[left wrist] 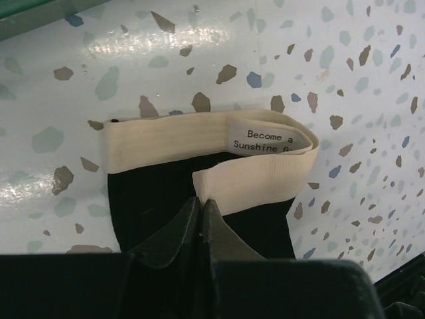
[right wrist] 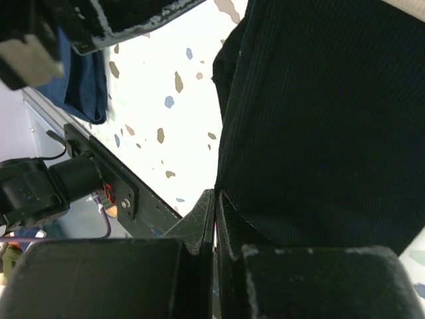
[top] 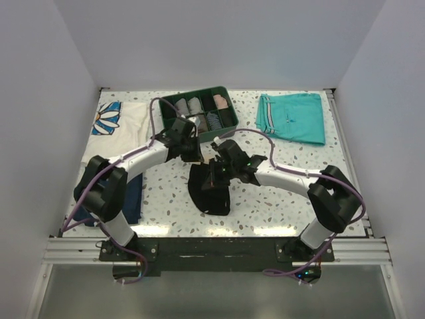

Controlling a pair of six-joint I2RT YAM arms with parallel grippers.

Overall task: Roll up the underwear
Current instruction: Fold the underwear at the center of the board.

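Next, my left gripper draws the underwear's pinched corner left in the top view, toward the waistband's uncovered end (top: pixel 191 165) (left wrist: pixel 119 147), and releases it, as the waistband's fold stops short there.
The underwear (top: pixel 209 191) is black with a beige waistband and lies at the table's middle, near the front. In the left wrist view the beige waistband (left wrist: pixel 199 136) is folded over the black fabric and shows a printed label. My left gripper (left wrist: pixel 201 201) is shut, its tips pinching the waistband's lower corner; in the top view it (top: pixel 193 152) is at the underwear's far edge. My right gripper (right wrist: pixel 216 195) is shut on the edge of the black fabric (right wrist: pixel 319 119); in the top view it (top: pixel 216 175) is over the underwear's upper part.
A green bin (top: pixel 169 101) with several small rolls stands at the back centre. Teal shorts (top: pixel 292 117) lie at the back right. A white daisy-print garment (top: pixel 121 123) lies at the back left. A navy folded garment (top: pixel 135 197) lies at the front left.
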